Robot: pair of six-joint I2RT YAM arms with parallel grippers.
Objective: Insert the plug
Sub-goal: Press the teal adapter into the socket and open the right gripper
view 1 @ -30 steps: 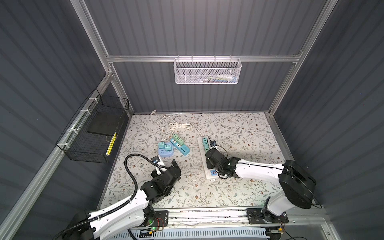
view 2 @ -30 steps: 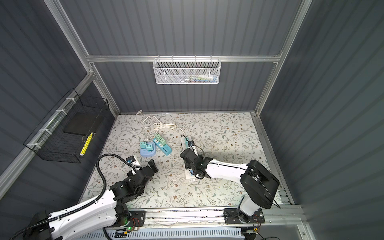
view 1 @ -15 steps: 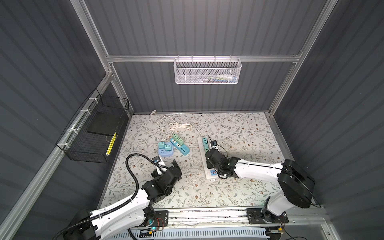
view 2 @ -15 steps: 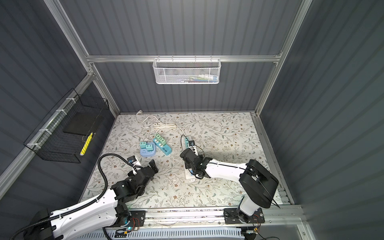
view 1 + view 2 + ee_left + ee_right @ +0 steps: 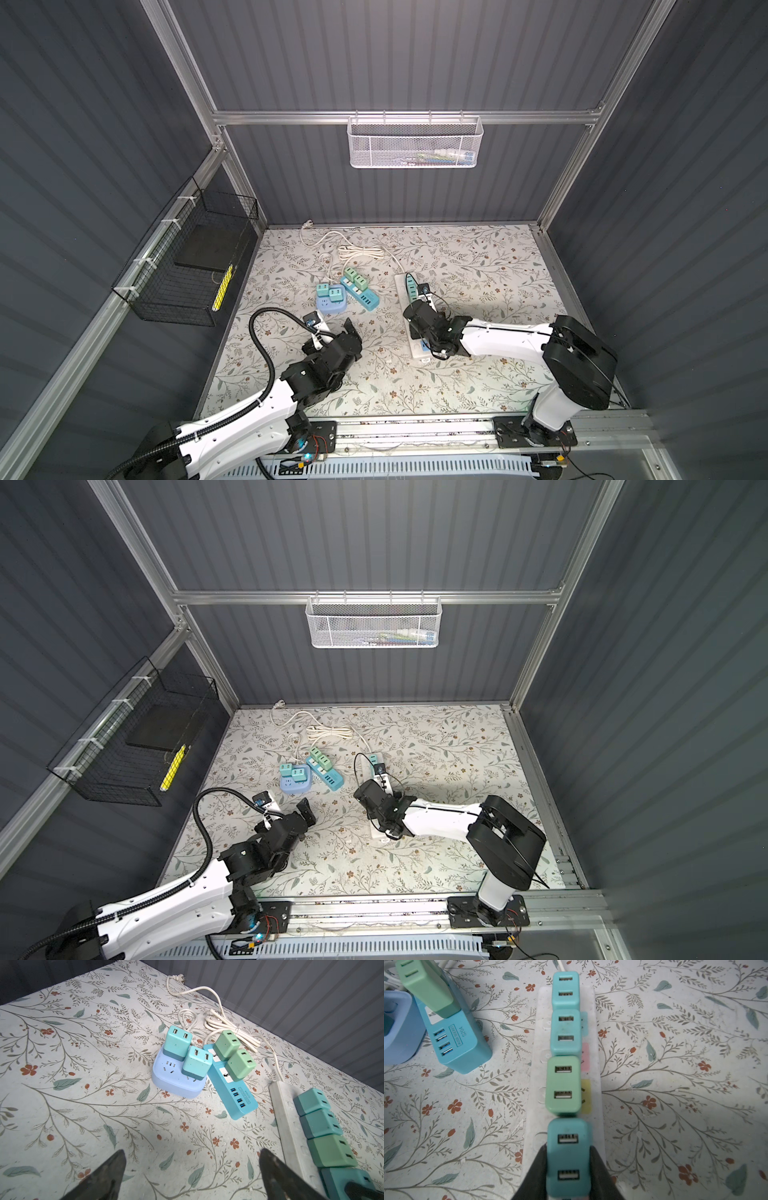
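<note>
Next, my right gripper nudges outward, keeping the teal plug on the white power strip, then releases it there, since the plug already stands upright in the row of plugs.
My right gripper (image 5: 568, 1160) is shut on a teal plug (image 5: 568, 1153), with a black finger (image 5: 538, 1169) on each side of it. The plug stands upright on the white power strip (image 5: 533, 1084), fourth in a row, in front of a green plug (image 5: 563, 1082) and two teal ones. Its prongs are hidden. In both top views the right gripper (image 5: 417, 322) (image 5: 370, 798) sits over the strip (image 5: 419, 353) (image 5: 380, 835). My left gripper (image 5: 192, 1154) (image 5: 332, 328) hangs open over bare mat, left of the strip and holding nothing.
A light blue socket block (image 5: 176, 1084) carries two teal plugs. Beside it a blue USB strip (image 5: 239, 1095) carries two green plugs. White cable (image 5: 228, 1026) lies coiled behind them. A black wire basket (image 5: 187, 266) hangs on the left wall and a white mesh basket (image 5: 415, 141) on the back wall.
</note>
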